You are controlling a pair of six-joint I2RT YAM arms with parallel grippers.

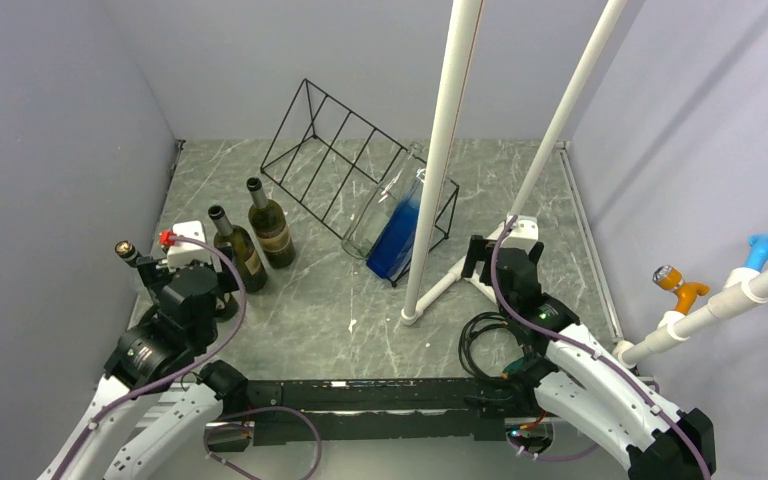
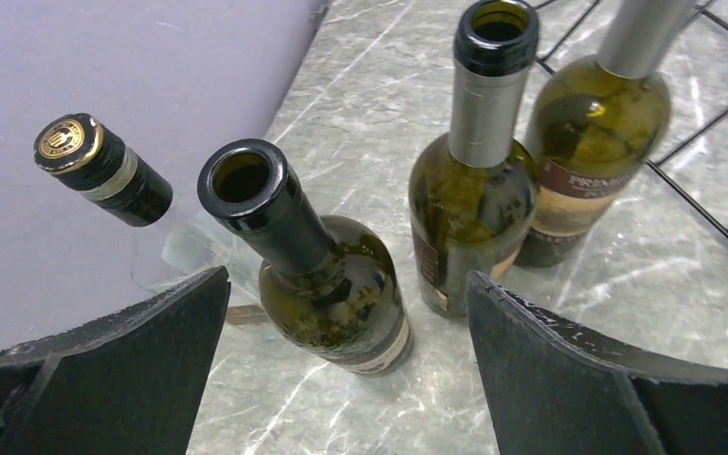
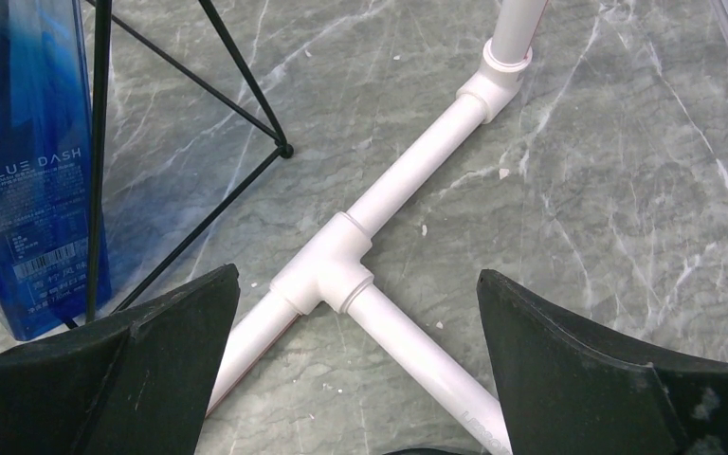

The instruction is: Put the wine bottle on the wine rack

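I should next reach outward with my left gripper and close on the slim dark neck of the nearest green wine bottle, just beyond its open fingers.
The black wire wine rack stands at the back of the table, with a blue bottle and a clear bottle leaning on its right end. Three green wine bottles stand upright in the left wrist view: an open-necked one nearest, another and a third behind it. My left gripper is open, above and just short of the nearest bottle, gripping nothing. My right gripper is open over a white pipe joint, holding nothing.
A clear bottle with a gold-and-black cap stands by the left wall. White pipe stands rise from the table right of the rack. The rack's corner and the blue bottle lie left of the right gripper.
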